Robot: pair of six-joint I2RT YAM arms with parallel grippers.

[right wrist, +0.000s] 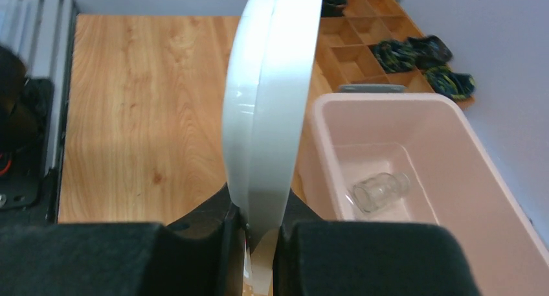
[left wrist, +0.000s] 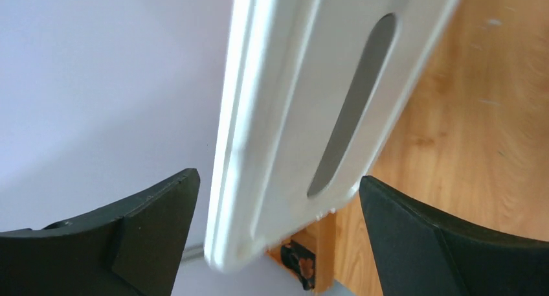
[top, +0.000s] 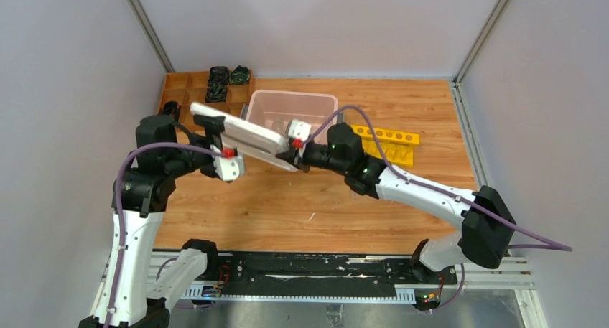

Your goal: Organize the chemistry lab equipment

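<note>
The bin is uncovered, so next my right gripper will move outward to the bin's end by the yellow rack (top: pixel 335 113) and turn the lid flat and down onto the bin's rim.
A flat white lid (top: pixel 248 136) with a slot handle hangs tilted above the table, in front of the pink bin (top: pixel 291 95). My right gripper (top: pixel 294 158) is shut on the lid's right edge; the right wrist view shows the lid (right wrist: pixel 268 114) edge-on, pinched between my fingers (right wrist: pixel 262 234). My left gripper (top: pixel 213 129) is open at the lid's far left end. In the left wrist view both jaws stand apart on either side of the lid (left wrist: pixel 291 127), not touching it. A small clear glass bottle (right wrist: pixel 379 191) lies in the bin (right wrist: pixel 382 98). The funnel, triangle, dish, tubes and rod are out of view.
A wooden divided organizer (top: pixel 183 91) with dark bundles stands at the back left, also in the right wrist view (right wrist: pixel 362 50) and the left wrist view (left wrist: pixel 324 244). A yellow rack with holes (top: pixel 391 136) lies right of the bin. Grey walls enclose the table.
</note>
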